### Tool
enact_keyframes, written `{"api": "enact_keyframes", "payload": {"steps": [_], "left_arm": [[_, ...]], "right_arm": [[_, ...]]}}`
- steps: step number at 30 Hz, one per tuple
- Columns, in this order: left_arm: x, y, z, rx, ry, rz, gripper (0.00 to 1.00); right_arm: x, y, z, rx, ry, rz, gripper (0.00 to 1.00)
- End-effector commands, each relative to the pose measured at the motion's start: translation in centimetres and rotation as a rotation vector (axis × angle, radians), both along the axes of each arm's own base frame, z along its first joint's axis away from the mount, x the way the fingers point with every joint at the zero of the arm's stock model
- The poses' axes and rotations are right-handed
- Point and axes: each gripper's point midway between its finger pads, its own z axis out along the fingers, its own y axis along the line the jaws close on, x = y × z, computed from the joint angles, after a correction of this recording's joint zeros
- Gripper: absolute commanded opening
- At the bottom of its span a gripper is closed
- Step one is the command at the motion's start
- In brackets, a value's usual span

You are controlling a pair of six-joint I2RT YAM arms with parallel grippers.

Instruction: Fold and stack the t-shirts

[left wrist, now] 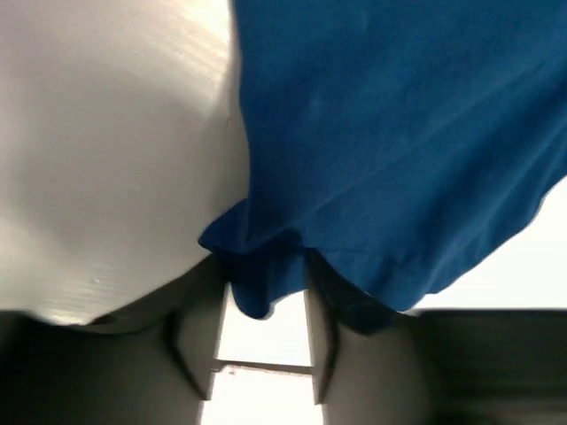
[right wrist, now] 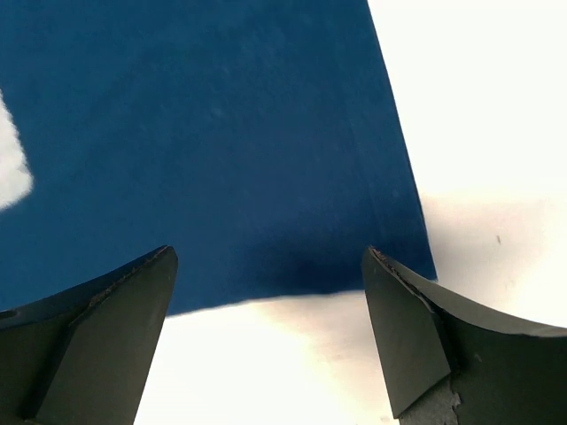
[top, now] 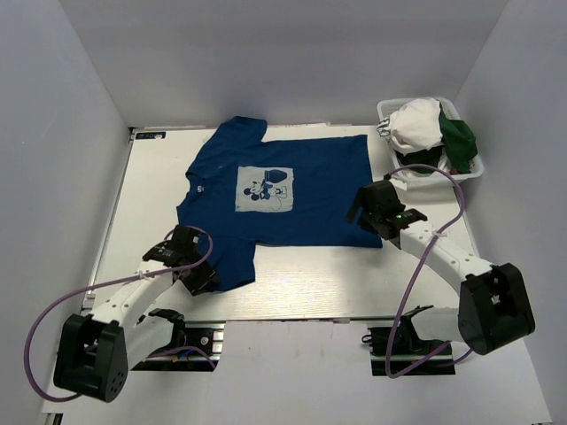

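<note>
The t-shirt's near hem corner (top: 379,244) (right wrist: 425,267) pokes out past one finger, so my right gripper needs to come down onto it and toward the right in the wrist view.
A royal blue t-shirt (top: 301,190) with a white square cartoon print lies flat on the table, collar to the left and hem to the right. My left gripper (top: 202,279) is at its near sleeve. In the left wrist view a fold of the blue t-shirt's (left wrist: 381,133) edge hangs between the left gripper's (left wrist: 263,274) fingers, with a gap still showing. My right gripper (top: 359,212) hovers wide open over the near hem corner. In the right wrist view the blue t-shirt (right wrist: 204,133) lies just beyond the right gripper (right wrist: 268,257). A white t-shirt (top: 416,124) and a dark green one (top: 458,140) sit bundled in the basket.
A white mesh basket (top: 469,173) stands at the back right, on the white table (top: 301,288). White walls enclose the table on three sides. Purple cables loop from both arms near the front edge.
</note>
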Motion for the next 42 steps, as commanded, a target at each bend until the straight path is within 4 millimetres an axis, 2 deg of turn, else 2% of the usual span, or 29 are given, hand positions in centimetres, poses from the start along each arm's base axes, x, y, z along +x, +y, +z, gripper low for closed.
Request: {"api": "enact_keyframes", "payload": {"steps": [1,2,3,5,8,9,11,14,17,20,24,25,28,29,31,32,34,35,37,38,41,42], "left_arm": [[1.4,0.7,-0.6,0.061,-0.04,-0.007,0.47],[1.7,0.7,-0.3,0.059,-0.049,-0.007,0.42],[2.0,0.6,-0.2,0.059,-0.064,-0.018,0.23],[2.6,0.3,0.3,0.046,-0.091,-0.032,0.0],[2.7,-0.3,1.2,0.008,-0.128,-0.051,0.0],[2.4,-0.5,1.2,-0.005,-0.132,-0.066,0.0],[2.7,-0.8,2.1,-0.024,-0.174,-0.069,0.0],[2.1,-1.1,2.4,-0.049,-0.184,-0.099,0.0],[1.4,-2.2,2.3,-0.119,-0.206,-0.138,0.0],[1.2,-2.3,2.2,-0.129,-0.206,-0.143,0.0],[0.7,-3.0,2.4,-0.171,-0.201,-0.162,0.0],[0.6,-3.0,2.4,-0.171,-0.201,-0.162,0.0],[0.2,-3.5,2.9,-0.206,-0.203,-0.179,0.0],[-0.2,-3.4,2.7,-0.203,-0.183,-0.178,0.0],[-0.8,-3.9,3.0,-0.237,-0.169,-0.193,0.0],[-1.4,-3.9,3.1,-0.245,-0.164,-0.197,0.0],[-1.9,-4.0,3.7,-0.262,-0.162,-0.205,0.0],[-2.3,-4.1,3.8,-0.27,-0.154,-0.208,0.0],[-2.6,-4.3,6.0,-0.297,-0.204,-0.223,0.0],[-2.6,-4.4,6.8,-0.303,-0.24,-0.228,0.0],[-2.1,-4.3,9.7,-0.312,-0.377,-0.237,0.0],[-1.8,-4.3,10.3,-0.316,-0.406,-0.24,0.0]], "right_arm": [[-2.2,-1.4,-1.1,-0.005,0.048,-0.051,0.9],[-3.2,-1.9,-2.0,-0.03,0.083,-0.048,0.9],[-4.6,-2.7,-3.2,-0.051,0.126,-0.053,0.9],[-6.2,-3.6,-4.7,-0.078,0.174,-0.066,0.9],[-7.2,-4.2,-6.0,-0.074,0.19,-0.08,0.9],[-6.3,-4.0,-5.8,-0.058,0.153,-0.085,0.9],[-5.5,-4.3,-5.8,-0.064,0.122,-0.101,0.9],[-4.5,-4.2,-5.5,-0.037,0.109,-0.136,0.9],[-3.3,-3.6,-4.6,0.007,0.063,-0.13,0.9],[-2.3,-3.4,-4.0,0.033,0.028,-0.133,0.9],[-2.4,-3.8,-5.4,0.025,0.076,-0.149,0.9],[-3.0,-3.6,-6.7,0.025,0.114,-0.139,0.9],[-3.8,-3.5,-8.1,0.036,0.159,-0.139,0.8],[-4.1,-3.7,-8.3,0.036,0.17,-0.144,0.67],[-4.3,-3.6,-8.3,0.048,0.157,-0.143,0.47],[-5.0,-4.0,-8.3,0.036,0.174,-0.15,0.26],[-5.9,-4.7,-8.5,0.009,0.189,-0.168,0.05],[-6.5,-4.9,-7.7,0.005,0.176,-0.166,0.0],[-7.6,-4.7,-7.5,0.007,0.191,-0.128,0.0],[-8.0,-4.8,-6.3,0.019,0.153,-0.12,0.0],[-9.6,-4.8,-5.9,0.023,0.149,-0.094,0.0],[-9.5,-4.5,-5.0,0.044,0.115,-0.079,0.0]]}}
